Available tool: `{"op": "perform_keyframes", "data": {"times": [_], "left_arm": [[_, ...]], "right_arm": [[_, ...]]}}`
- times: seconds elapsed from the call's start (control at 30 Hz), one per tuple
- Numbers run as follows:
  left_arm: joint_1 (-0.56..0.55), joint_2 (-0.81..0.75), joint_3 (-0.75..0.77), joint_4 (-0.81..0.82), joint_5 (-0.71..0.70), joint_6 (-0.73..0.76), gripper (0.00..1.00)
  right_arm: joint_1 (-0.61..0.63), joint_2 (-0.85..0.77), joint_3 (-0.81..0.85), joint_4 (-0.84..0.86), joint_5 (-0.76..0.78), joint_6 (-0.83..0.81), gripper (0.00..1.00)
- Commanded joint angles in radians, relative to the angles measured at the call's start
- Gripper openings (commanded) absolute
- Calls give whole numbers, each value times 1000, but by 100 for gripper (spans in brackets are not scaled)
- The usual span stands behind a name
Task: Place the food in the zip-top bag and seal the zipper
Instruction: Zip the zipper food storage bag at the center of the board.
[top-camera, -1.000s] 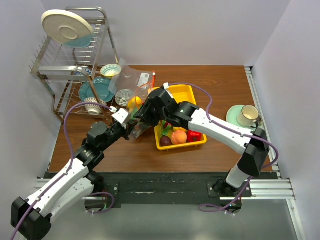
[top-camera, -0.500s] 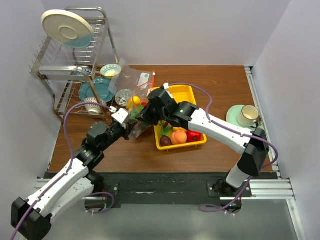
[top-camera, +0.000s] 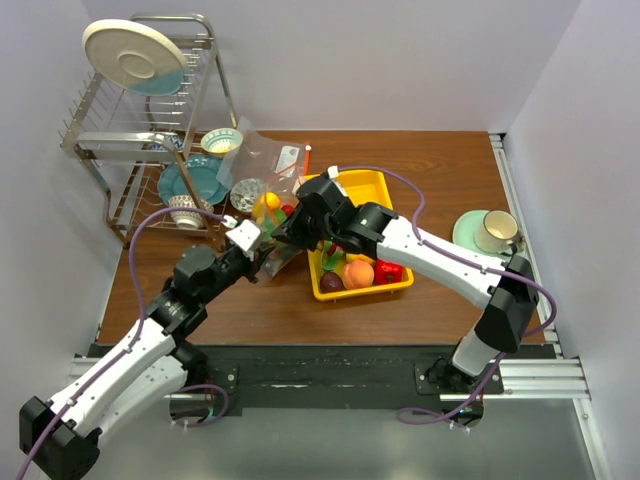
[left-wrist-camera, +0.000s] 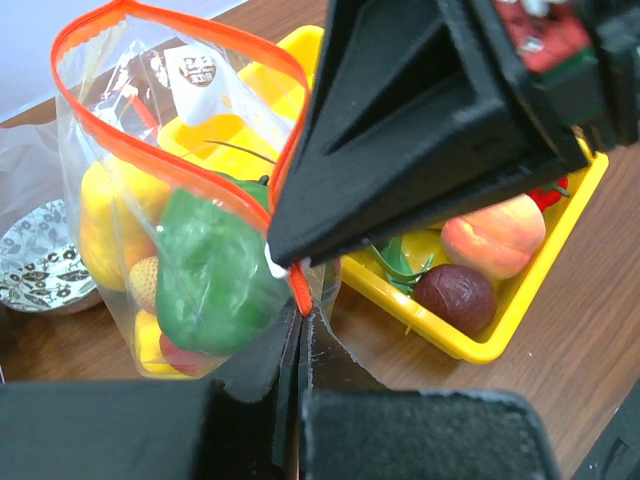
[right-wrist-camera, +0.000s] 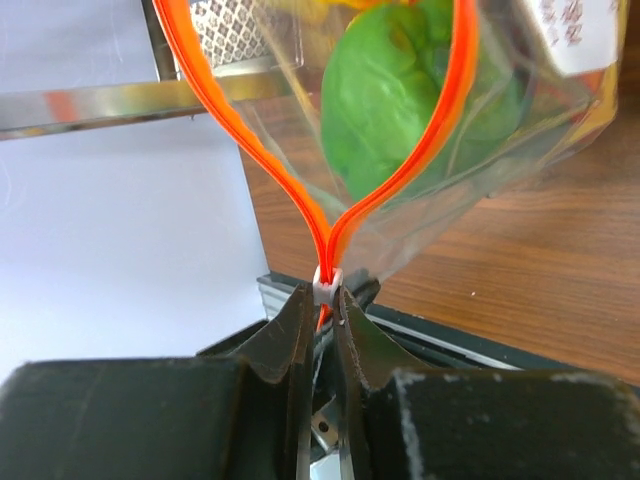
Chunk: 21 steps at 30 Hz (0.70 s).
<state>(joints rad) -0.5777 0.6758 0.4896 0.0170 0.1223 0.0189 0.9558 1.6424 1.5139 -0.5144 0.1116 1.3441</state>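
Observation:
My right gripper draws the white slider (right-wrist-camera: 326, 287) outward along the orange-red zipper to its far end next and releases it there, since the zipper's sides gape beyond it.
The zip-top bag (top-camera: 270, 212) stands between the arms, left of the yellow tray, mouth gaping. Through its clear wall (left-wrist-camera: 90, 130) show a green pepper (left-wrist-camera: 210, 270) and yellow food (left-wrist-camera: 100, 210). My left gripper (left-wrist-camera: 300, 312) is shut on the near end of the orange-red zipper (left-wrist-camera: 190, 30). My right gripper (right-wrist-camera: 322, 298) is shut on the white slider (right-wrist-camera: 326, 287), where the two zipper strips (right-wrist-camera: 327, 255) meet; beyond it they spread apart around the green pepper (right-wrist-camera: 400, 90). In the tray lie a peach (left-wrist-camera: 495, 235) and a dark round fruit (left-wrist-camera: 455, 297).
The yellow tray (top-camera: 385, 190) sits mid-table, right of the bag. A wire dish rack (top-camera: 150, 120) with plates and bowls fills the back left. A patterned ceramic bowl (top-camera: 250, 192) and a flat clear bag (top-camera: 262, 150) lie behind. A cup on a saucer (top-camera: 492, 230) stands far right.
The right gripper's jaws have closed onto the slider at the bag's near end. The left gripper has stayed shut on the bag, and both arms have barely shifted.

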Motion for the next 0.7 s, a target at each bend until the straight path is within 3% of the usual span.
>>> {"op": "perform_keyframes", "data": {"times": [0.0,0.27,0.67], "left_arm": [[-40,-10,67,3,16,33,0],[-142,4,76,-46,-20,59,0],[-151,-22,90,-94,33,32,0]], "right_arm": [[-55,-12,-3,2,69,-13,5],[-130,7,15,1,80,-57,5],[-247,88,92,-12,103,-135,5]]}}
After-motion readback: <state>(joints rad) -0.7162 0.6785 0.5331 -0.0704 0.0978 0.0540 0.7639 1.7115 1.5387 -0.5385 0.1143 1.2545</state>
